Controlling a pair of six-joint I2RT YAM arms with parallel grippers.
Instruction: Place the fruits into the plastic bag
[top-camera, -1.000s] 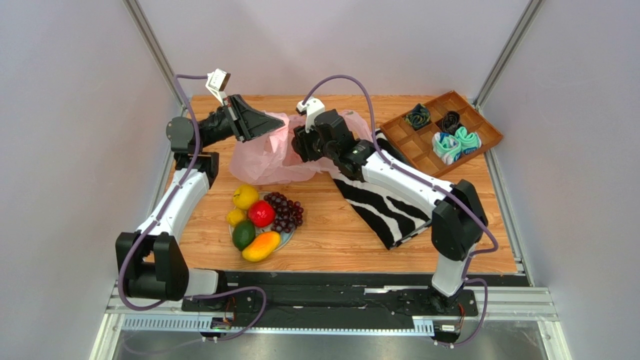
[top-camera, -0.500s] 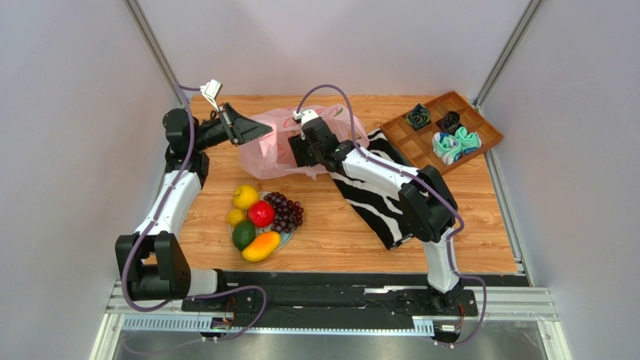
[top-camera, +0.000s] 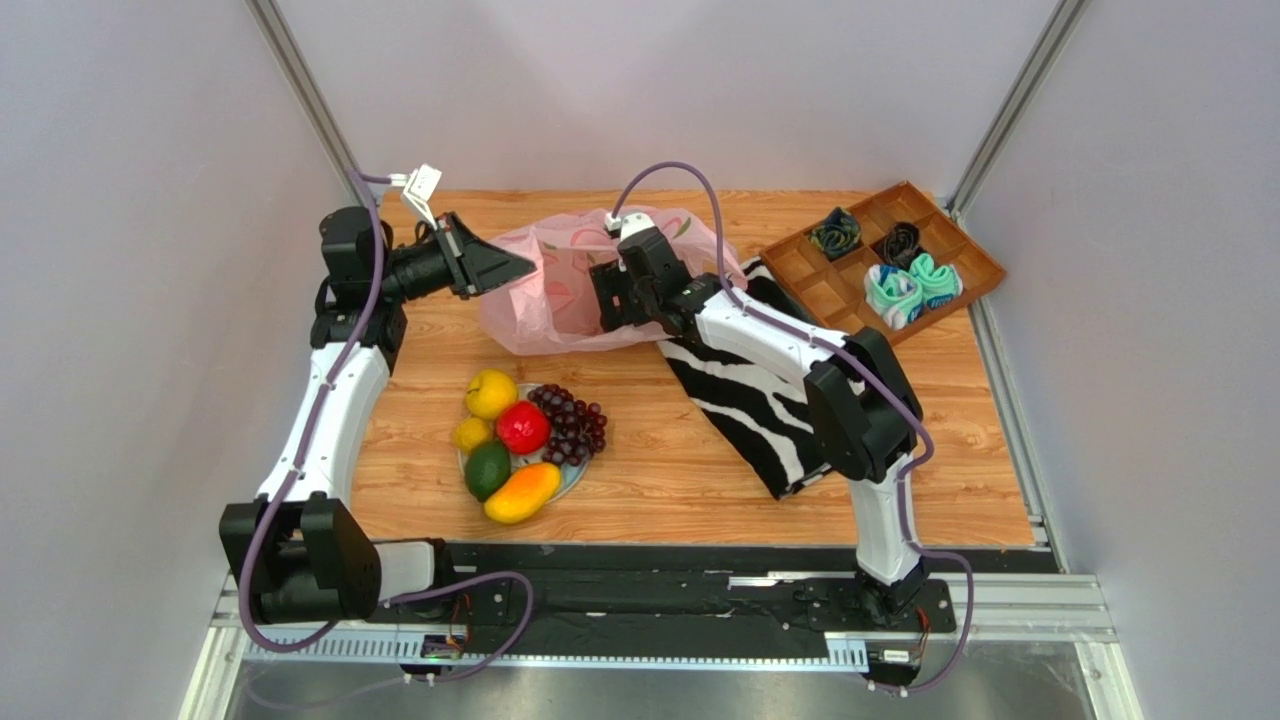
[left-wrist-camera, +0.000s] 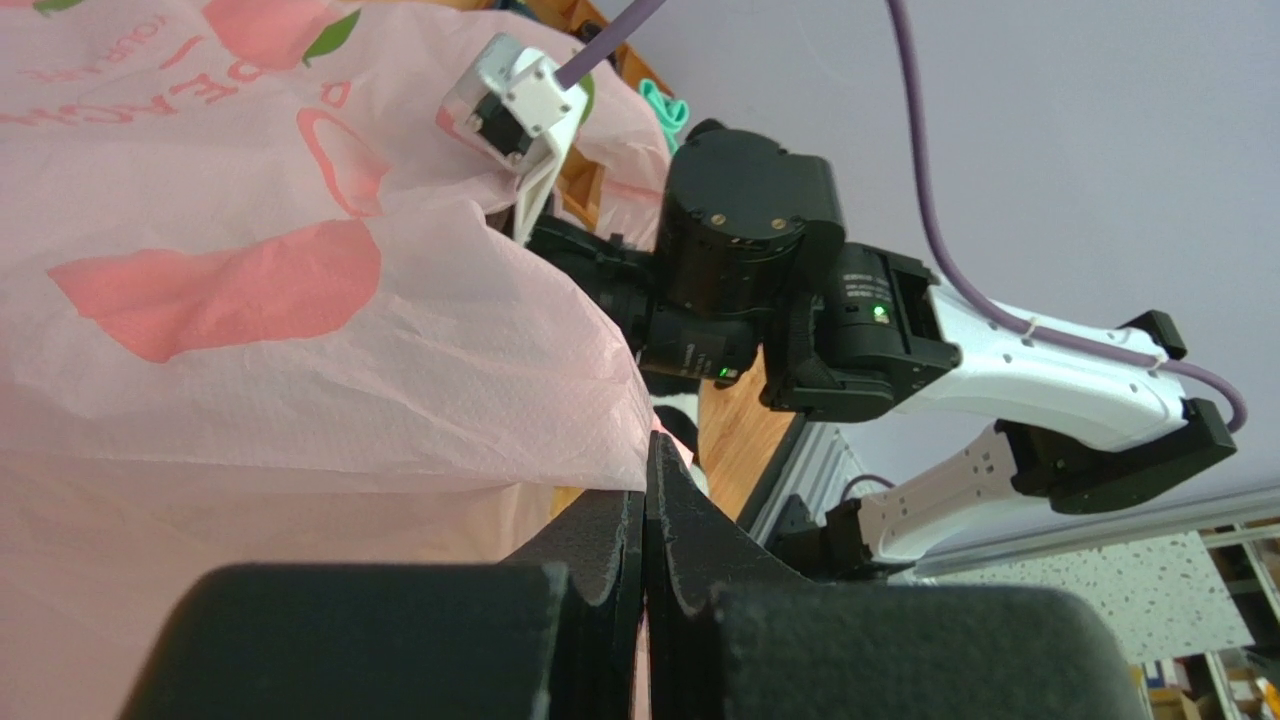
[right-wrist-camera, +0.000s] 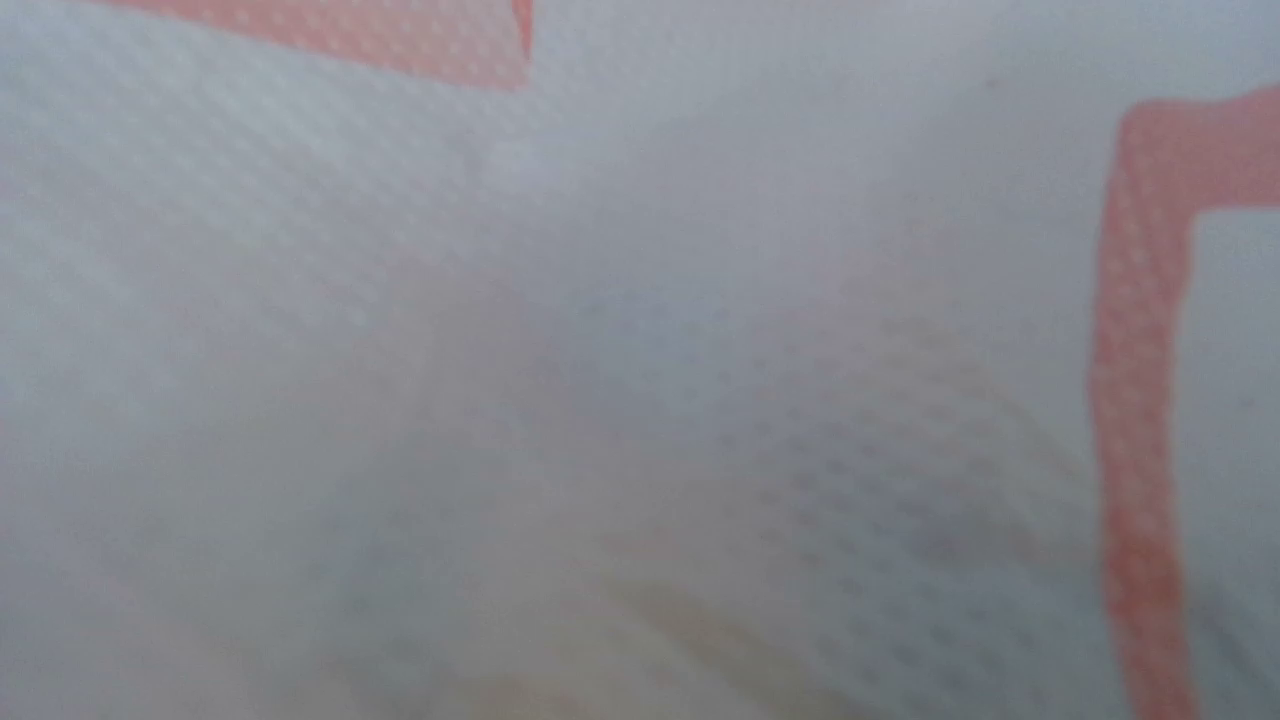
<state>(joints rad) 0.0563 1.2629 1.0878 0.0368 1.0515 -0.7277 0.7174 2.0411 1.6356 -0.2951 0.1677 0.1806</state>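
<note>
The grapes are on the plate, back from the gripper, so my right gripper should next pull out of the bag and move back onto them beside the mango's end (top-camera: 577, 453).
The pink plastic bag (top-camera: 556, 293) with peach prints lies at the back middle of the table. My left gripper (top-camera: 511, 270) is shut on its left edge and holds it up; in the left wrist view the gripper (left-wrist-camera: 646, 458) pinches the pink film (left-wrist-camera: 301, 360). My right gripper (top-camera: 609, 308) is pushed into the bag, its fingers hidden by film. The right wrist view shows only bag film (right-wrist-camera: 601, 375). The fruits sit on a plate (top-camera: 580, 471): a lemon, a larger, round yellow fruit (top-camera: 490, 393), a red fruit (top-camera: 523, 428), grapes (top-camera: 573, 423), a green fruit (top-camera: 487, 470), and a mango (top-camera: 523, 492).
A zebra-striped cloth (top-camera: 751, 413) lies under the right arm at centre right. A wooden tray (top-camera: 842, 285) with rolled teal and black cloth bundles (top-camera: 902, 288) stands at the back right. Frame posts rise at both back corners.
My left gripper has drawn back to the left with the bag edge. My right arm has folded in and pushed farther into the bag, which now stands more spread.
</note>
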